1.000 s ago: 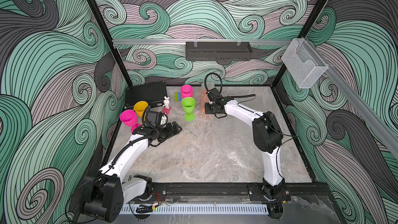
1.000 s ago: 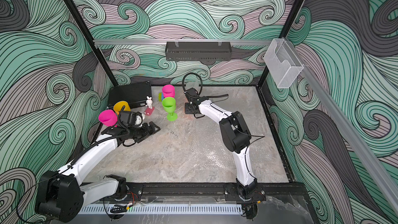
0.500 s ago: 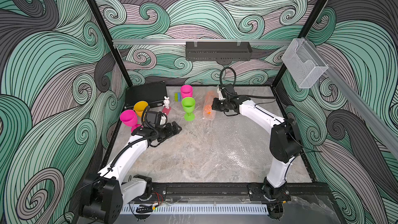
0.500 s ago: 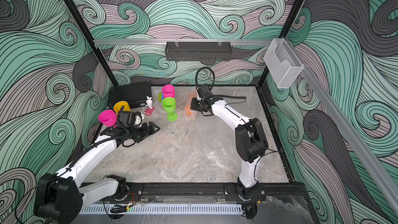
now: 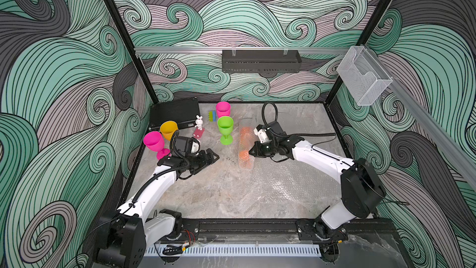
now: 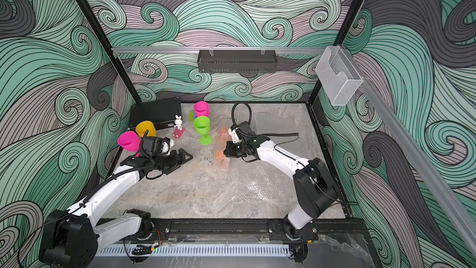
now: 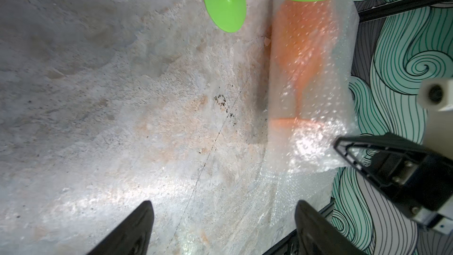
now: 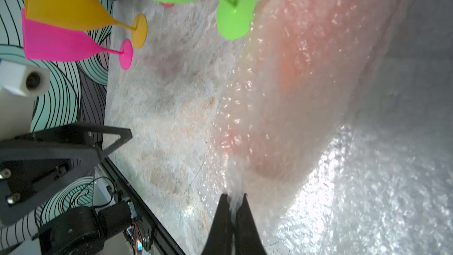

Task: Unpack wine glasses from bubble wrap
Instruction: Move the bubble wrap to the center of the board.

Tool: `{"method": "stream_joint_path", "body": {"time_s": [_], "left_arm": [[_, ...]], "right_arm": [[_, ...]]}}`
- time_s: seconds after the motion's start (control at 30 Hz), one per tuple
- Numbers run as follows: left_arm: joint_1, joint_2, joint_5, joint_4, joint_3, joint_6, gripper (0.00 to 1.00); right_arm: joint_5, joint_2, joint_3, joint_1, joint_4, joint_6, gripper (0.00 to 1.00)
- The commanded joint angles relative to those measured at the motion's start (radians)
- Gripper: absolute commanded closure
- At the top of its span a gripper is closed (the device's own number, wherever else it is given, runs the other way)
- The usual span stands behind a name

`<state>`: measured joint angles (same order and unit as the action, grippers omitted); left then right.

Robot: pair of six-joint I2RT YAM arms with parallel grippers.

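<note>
The lime green glass [image 5: 225, 128] is standing close beside the tube, so my right gripper will next pull the tube's near edge back onto the open tabletop and let go of it there.
An orange wine glass [image 5: 244, 135] lies on its side inside a tube of bubble wrap [image 5: 246, 162] at mid-table. My right gripper [image 5: 251, 152] is shut on the tube's near edge, and a fold of wrap shows pinched between its fingertips [image 8: 234, 196]. The orange shows through the dimpled plastic [image 7: 301, 52]. My left gripper [image 5: 213, 154] hovers open and empty to the tube's left, jaws wide over bare table [image 7: 224, 203]. A lime green glass [image 5: 225, 128], two pink glasses [image 5: 154, 142] [image 5: 223, 109] and a yellow one [image 5: 168, 130] stand upright.
A flattened bubble wrap sheet [image 5: 288, 184] lies at the front right. At the back left are a black box [image 5: 175, 113], a white rabbit figure [image 5: 198, 122] and a green-blue block [image 5: 212, 116]. A clear box [image 5: 363, 78] hangs on the right wall.
My right gripper has moved from the back toward the front, dragging the wrapped tube with it. The left arm has stayed where it was.
</note>
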<state>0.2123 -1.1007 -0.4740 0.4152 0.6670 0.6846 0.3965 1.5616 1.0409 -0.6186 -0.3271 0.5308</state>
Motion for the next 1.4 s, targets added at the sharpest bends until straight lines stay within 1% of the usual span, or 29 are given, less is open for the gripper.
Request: {"method": "stream_joint_path", "body": {"time_s": [0.0,0.2,0.43,0.53,0.63,0.67,0.73,0.93,1.03,1.1,1.2,1.37], "left_arm": [[0.012,0.011,-0.075,-0.062,-0.012,0.037,0.11],[0.055,-0.011,-0.077,-0.088,-0.016,0.049,0.12],[0.124,-0.057,-0.061,-0.144,-0.011,0.072,0.13],[0.163,-0.093,-0.054,-0.166,0.005,0.079,0.14],[0.197,-0.138,-0.049,-0.188,0.028,0.079,0.15],[0.209,-0.154,-0.047,-0.195,0.038,0.078,0.16],[0.23,-0.184,-0.043,-0.208,0.052,0.077,0.17],[0.258,-0.253,-0.053,-0.248,0.074,0.082,0.24],[0.261,-0.273,-0.063,-0.253,0.08,0.081,0.29],[0.26,-0.269,-0.057,-0.241,0.082,0.079,0.34],[0.26,-0.246,-0.039,-0.216,0.082,0.069,0.36],[0.25,-0.214,0.003,-0.164,0.074,0.058,0.37]], "right_arm": [[0.031,-0.075,-0.069,-0.019,0.009,0.0,0.94],[0.036,-0.157,-0.162,-0.079,0.005,0.034,0.93],[0.046,-0.163,-0.208,-0.134,0.011,0.045,0.91],[0.044,-0.174,-0.207,-0.141,-0.007,0.031,0.85],[0.021,-0.204,-0.195,-0.141,-0.055,0.009,0.71],[0.01,-0.216,-0.188,-0.141,-0.075,-0.003,0.67],[-0.023,-0.238,-0.171,-0.141,-0.114,-0.025,0.62],[-0.144,-0.233,-0.074,-0.141,-0.227,-0.093,0.6],[-0.172,-0.21,-0.025,-0.141,-0.232,-0.099,0.55],[-0.181,-0.182,0.012,-0.142,-0.238,-0.102,0.55],[-0.223,-0.139,0.062,-0.158,-0.264,-0.108,0.55],[-0.391,-0.058,0.16,-0.23,-0.317,-0.146,0.56]]}}
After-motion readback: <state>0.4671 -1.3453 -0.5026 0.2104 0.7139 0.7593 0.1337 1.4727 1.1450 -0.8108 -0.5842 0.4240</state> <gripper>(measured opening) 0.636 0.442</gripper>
